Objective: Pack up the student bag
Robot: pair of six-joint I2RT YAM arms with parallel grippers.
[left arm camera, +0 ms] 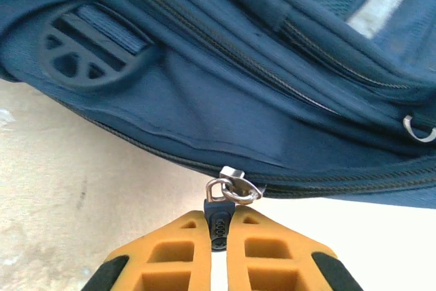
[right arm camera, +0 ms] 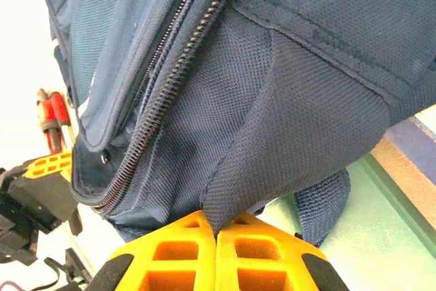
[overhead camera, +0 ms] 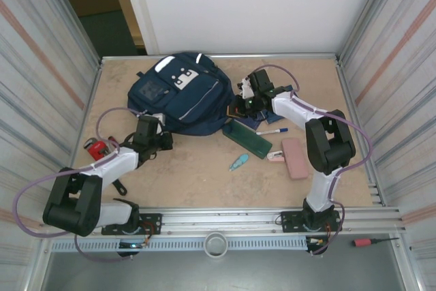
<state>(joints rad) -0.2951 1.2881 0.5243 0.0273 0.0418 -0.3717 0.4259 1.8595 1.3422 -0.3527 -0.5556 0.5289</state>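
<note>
Next, my left gripper draws the pull (left arm camera: pixel 219 217) along the zip past the plastic buckle and releases it. The buckle lies toward the red object from my gripper.
The student bag (overhead camera: pixel 180 97), a large navy backpack with white patches, lies at the back middle of the table. My left gripper (overhead camera: pixel 165 141) is at the bag's near left edge. In the left wrist view it (left arm camera: pixel 218 231) is shut on the dark zipper pull (left arm camera: pixel 219 217), which hangs from a metal ring on the bag's zip. My right gripper (overhead camera: pixel 240 105) is at the bag's right side. In the right wrist view it (right arm camera: pixel 216 228) is shut on a fold of the bag's navy fabric (right arm camera: pixel 272 120), beside an open zip track (right arm camera: pixel 163 86).
A dark green pencil case (overhead camera: pixel 246 139), a pen (overhead camera: pixel 271 130), a pink block (overhead camera: pixel 295 157) and a small teal item (overhead camera: pixel 238 162) lie right of centre. A red object (overhead camera: pixel 97 148) sits near the left arm. Corrugated walls enclose the table on both sides.
</note>
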